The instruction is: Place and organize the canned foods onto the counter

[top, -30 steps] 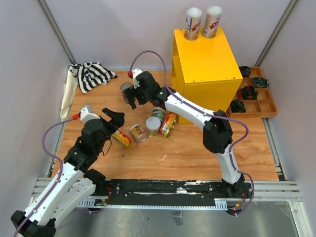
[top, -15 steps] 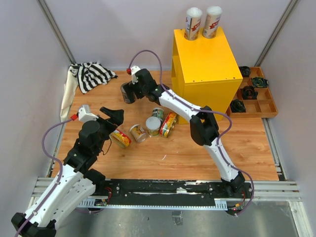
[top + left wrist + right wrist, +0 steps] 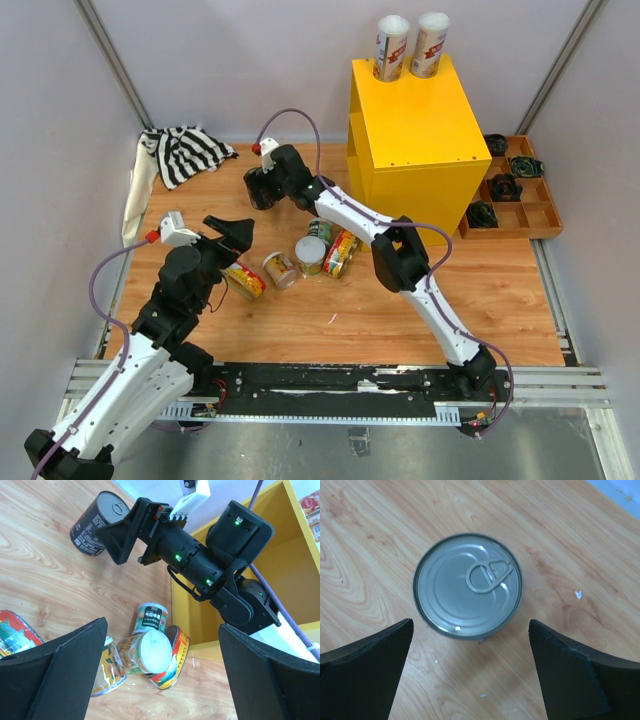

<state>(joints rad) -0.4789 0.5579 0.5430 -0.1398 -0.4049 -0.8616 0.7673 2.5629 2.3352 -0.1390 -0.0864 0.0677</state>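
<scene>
I will next lower my right gripper and move it toward the striped cloth, until its fingers are on both sides of the dark can's top [image 3: 259, 185].
A dark can with a metal pull-tab top [image 3: 468, 585] stands upright on the wooden floor. My right gripper [image 3: 470, 680] is open directly above it, apart from it; it also shows in the top view [image 3: 262, 186] and the left wrist view [image 3: 125, 535]. My left gripper [image 3: 232, 237] is open and empty above a cluster of cans: a green one [image 3: 151, 618], a white-lidded one [image 3: 145, 652], a yellow-and-red one [image 3: 175, 652] and an orange-labelled one [image 3: 107, 665]. Another yellow-and-red can [image 3: 243, 280] lies by the left arm. Two tall cans [image 3: 391, 47] stand on the yellow counter [image 3: 410, 130].
A striped cloth [image 3: 185, 152] lies at the far left corner. A brown wooden tray [image 3: 535, 215] with black round parts sits right of the counter. Grey walls close in the floor on three sides.
My right gripper has shifted left and back to sit over the dark can, its elbow swinging left. The left arm has hardly moved.
</scene>
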